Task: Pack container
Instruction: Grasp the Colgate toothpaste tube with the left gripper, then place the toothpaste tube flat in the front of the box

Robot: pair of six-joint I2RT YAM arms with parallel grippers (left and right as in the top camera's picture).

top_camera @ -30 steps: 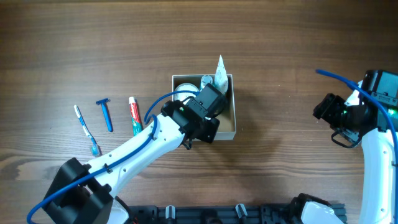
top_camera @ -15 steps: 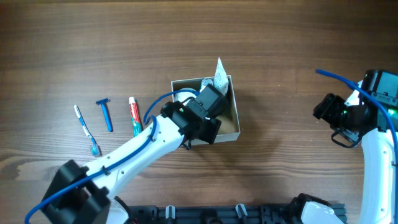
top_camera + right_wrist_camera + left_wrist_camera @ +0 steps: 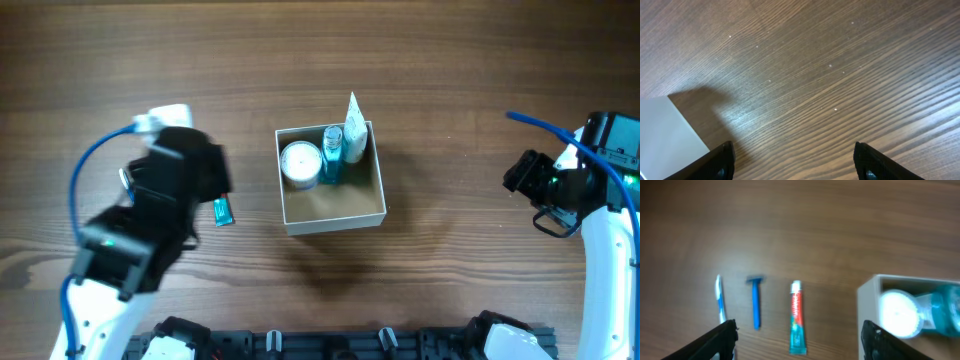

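The toothpaste tube is midway between the open fingers, so my left gripper will go down onto its red part and close.
The container (image 3: 335, 204), a square cardboard box with white walls, sits mid-table. Inside it are a round white jar (image 3: 300, 162), a teal bottle (image 3: 331, 155) and a white tube (image 3: 354, 125) leaning on its far rim. My left arm (image 3: 165, 190) hovers left of the box. In the left wrist view my left gripper (image 3: 799, 327) is open and empty above a toothpaste tube (image 3: 797, 317), with a blue razor (image 3: 756, 302) and a toothbrush (image 3: 720, 300) beside it. My right gripper (image 3: 793, 150) stands open over bare wood at the far right.
In the overhead view only the toothpaste's teal end (image 3: 223, 210) shows past the left arm. The container's white wall (image 3: 867, 315) shows at the right of the left wrist view. A white surface (image 3: 670, 135) fills the lower-left corner of the right wrist view.
My left gripper opened and drew back out of the container to the left, over the toiletries. The teal bottle now stands in the box. The right arm has not moved.
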